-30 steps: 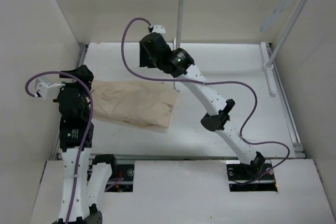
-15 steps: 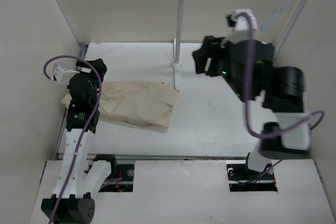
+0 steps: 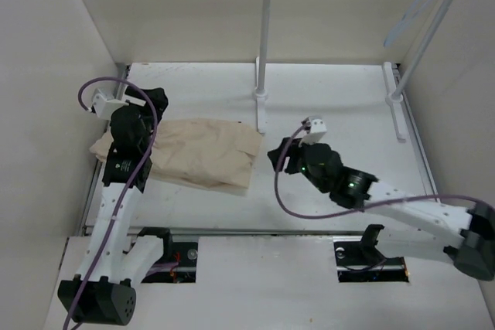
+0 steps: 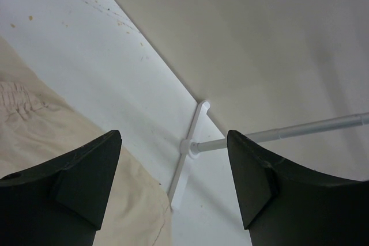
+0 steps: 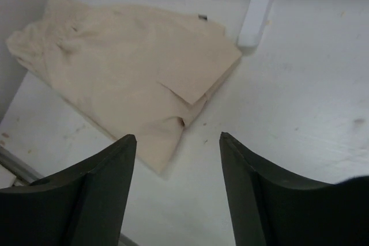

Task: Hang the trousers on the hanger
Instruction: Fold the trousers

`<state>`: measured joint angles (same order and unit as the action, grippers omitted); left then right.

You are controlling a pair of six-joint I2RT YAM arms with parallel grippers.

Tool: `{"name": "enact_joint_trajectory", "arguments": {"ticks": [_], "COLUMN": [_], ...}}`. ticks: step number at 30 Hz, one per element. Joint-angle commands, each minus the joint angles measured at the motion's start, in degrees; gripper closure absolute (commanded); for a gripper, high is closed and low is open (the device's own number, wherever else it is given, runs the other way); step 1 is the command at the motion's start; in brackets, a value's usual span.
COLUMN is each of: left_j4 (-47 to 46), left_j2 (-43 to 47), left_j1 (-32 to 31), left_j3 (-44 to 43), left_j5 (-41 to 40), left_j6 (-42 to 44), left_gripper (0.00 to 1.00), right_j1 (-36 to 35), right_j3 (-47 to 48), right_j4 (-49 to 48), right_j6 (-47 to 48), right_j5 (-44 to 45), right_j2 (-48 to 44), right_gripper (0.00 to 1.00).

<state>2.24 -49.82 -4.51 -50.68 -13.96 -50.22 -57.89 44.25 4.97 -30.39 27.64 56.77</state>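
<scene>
Because my open fingers point past the trousers toward the wall, I will tilt my left gripper downward and lower it onto the trousers' gathered waistband [image 4: 19, 99], closing there.
The beige trousers [image 3: 203, 152] lie folded flat on the left part of the white table. My left gripper [image 3: 151, 101] is open and empty above the trousers' far left end; its wrist view shows the cloth [image 4: 34, 136] at lower left, between and below the fingers. My right gripper [image 3: 277, 158] is open and empty, low over the table just right of the trousers' right edge, facing them [image 5: 127, 67]. The pale bluish hanger [image 3: 414, 9] hangs at the top right by the slanted rack pole, far from both grippers.
A white upright rack pole [image 3: 263, 44] stands on its foot [image 3: 261, 113] just behind the trousers' right corner; it also shows in the left wrist view [image 4: 187, 148] and the right wrist view [image 5: 259, 10]. A second slanted pole [image 3: 421, 44] stands at the right. Walls enclose the left, back and right.
My right arm has swung from high at the back middle down low to the table beside the trousers' right edge. My left gripper has shifted slightly right and farther back over the cloth.
</scene>
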Motion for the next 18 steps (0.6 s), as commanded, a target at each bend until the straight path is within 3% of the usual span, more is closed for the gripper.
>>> {"name": "enact_joint_trajectory", "arguments": {"ticks": [1, 7, 11, 18], "left_j4": [-2.24, -2.85, -3.29, -3.21], "left_j2": [1.75, 1.22, 1.04, 0.61], "left_j1": [-0.36, -1.07, -1.59, -2.47], "left_j3": [2.59, 5.06, 5.06, 4.97], "left_j5": [0.16, 0.42, 0.07, -0.11], "left_j6": [0.82, 1.00, 1.35, 2.23], "left_gripper": [0.28, 0.28, 0.28, 0.28], "right_j1": [5.63, 8.09, 9.50, 10.65], "right_j3": [-4.51, -4.09, -4.35, -2.95], "right_j4": [-29.81, -39.68, -47.93, -52.95], "right_j6": [-10.73, -18.28, -26.19, -34.81], "right_j5": [-15.86, -18.40, -22.09, -25.69], "right_j2": [9.11, 28.54, 38.39, 48.42], "right_gripper": [0.28, 0.21, 0.25, 0.36]}}
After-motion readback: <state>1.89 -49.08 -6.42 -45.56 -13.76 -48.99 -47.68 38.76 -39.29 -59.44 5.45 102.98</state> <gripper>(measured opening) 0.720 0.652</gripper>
